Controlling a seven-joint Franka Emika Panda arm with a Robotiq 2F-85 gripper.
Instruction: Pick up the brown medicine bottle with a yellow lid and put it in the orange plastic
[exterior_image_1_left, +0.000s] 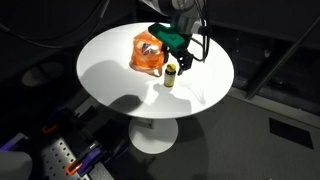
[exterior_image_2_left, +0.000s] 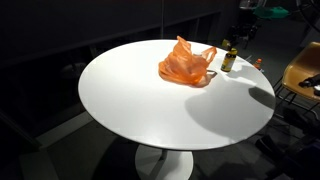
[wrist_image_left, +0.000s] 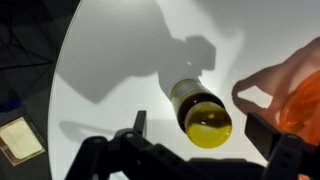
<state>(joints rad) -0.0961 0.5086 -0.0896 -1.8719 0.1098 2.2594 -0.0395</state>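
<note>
My gripper moves slightly forward around the brown medicine bottle's yellow lid (exterior_image_1_left: 170, 68) (wrist_image_left: 208, 124) next and closes, since the lid sits lined up between its open fingers.
The brown medicine bottle (exterior_image_1_left: 170, 76) with its yellow lid (wrist_image_left: 208, 123) stands upright on the round white table (exterior_image_1_left: 110, 70), just beside the orange plastic bag (exterior_image_1_left: 148, 52). Both also show in an exterior view, the bottle (exterior_image_2_left: 229, 60) right of the bag (exterior_image_2_left: 185, 63). My gripper (wrist_image_left: 200, 130) is open and hovers above the bottle. In the wrist view its two fingers sit on either side of the lid without touching it. The bag's edge (wrist_image_left: 295, 90) is at the right of the wrist view. In the second exterior view the gripper (exterior_image_1_left: 180, 52) (exterior_image_2_left: 250, 10) is above the table's far side.
The table (exterior_image_2_left: 130, 100) stands on a single pedestal over a dark floor. A chair (exterior_image_2_left: 305, 70) stands past the table's edge near the bottle. A small flat object (wrist_image_left: 20, 140) lies on the floor below the table's rim.
</note>
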